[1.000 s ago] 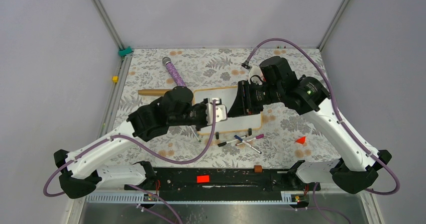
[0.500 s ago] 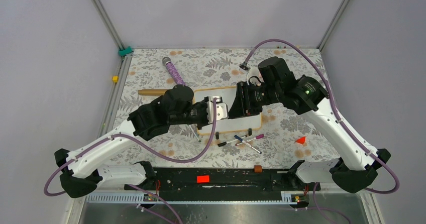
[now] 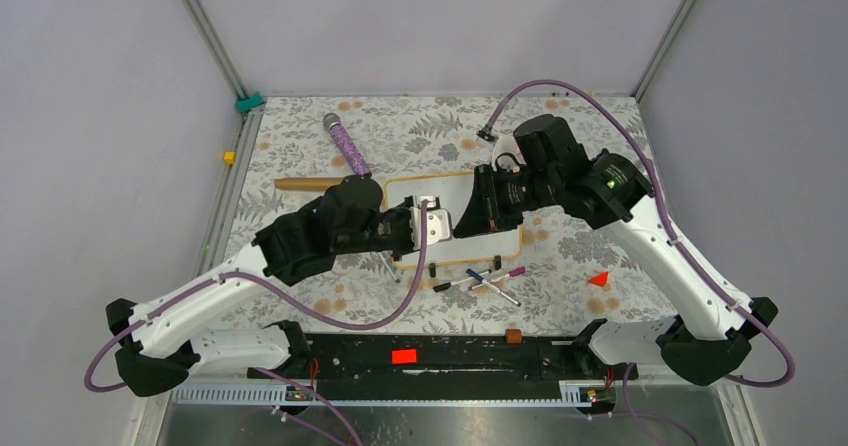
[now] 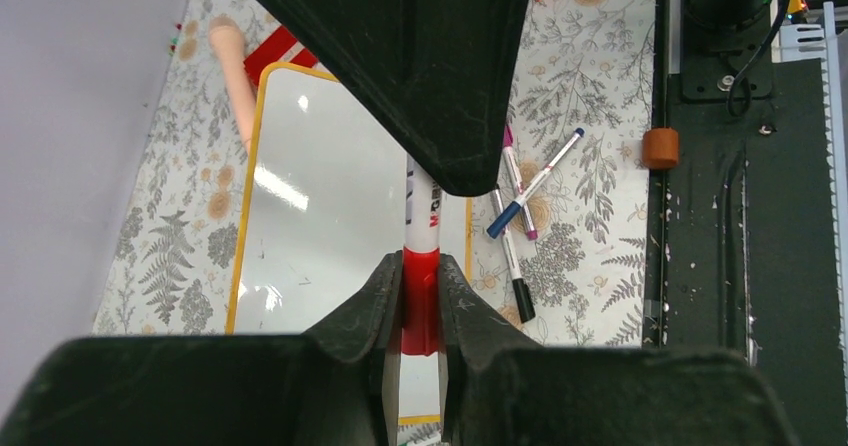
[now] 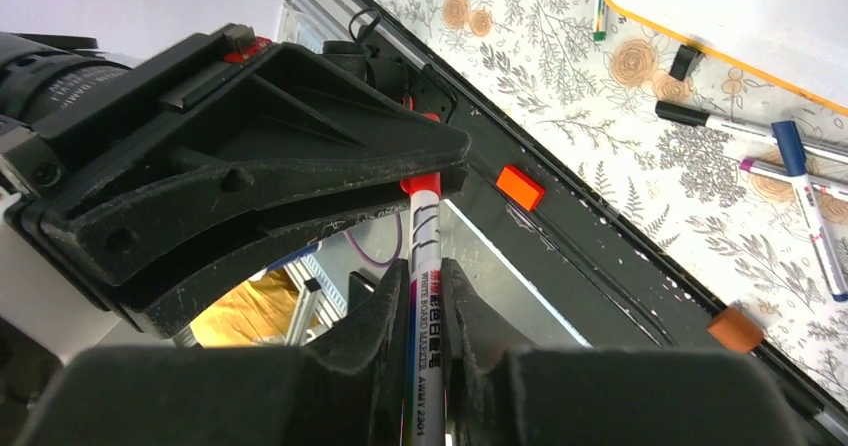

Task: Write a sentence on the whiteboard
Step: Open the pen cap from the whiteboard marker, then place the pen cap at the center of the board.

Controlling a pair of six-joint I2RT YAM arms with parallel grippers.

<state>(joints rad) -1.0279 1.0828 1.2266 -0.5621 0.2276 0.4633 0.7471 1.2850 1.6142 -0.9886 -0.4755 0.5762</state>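
The red cap covers the marker's end. My left gripper pulls left in the top view and down to the tabletop beside the board [image 3: 359, 258] next.
The whiteboard [image 3: 470, 251] lies flat mid-table, its white face [image 4: 320, 196] bare where it shows; the sentence is not in view. Above it both grippers meet on one red marker. My left gripper [image 3: 437, 222] [image 4: 421, 271] is shut on the marker's red cap [image 4: 421, 311]. My right gripper [image 3: 470, 211] [image 5: 424, 271] is shut on its white printed barrel [image 5: 422, 256]. The marker spans the short gap between the two grippers. The arms hide much of the board in the top view.
Several loose markers [image 3: 480, 278] [image 4: 520, 206] [image 5: 790, 156] lie crossed just in front of the board. A purple microphone [image 3: 346, 144] and a wooden stick [image 3: 305, 183] lie behind it on the left. A red wedge [image 3: 599, 279] sits right, a brown block [image 3: 513, 336] near the rail.
My right gripper has closed its jaws on the marker's barrel. The left gripper keeps its hold on the cap.
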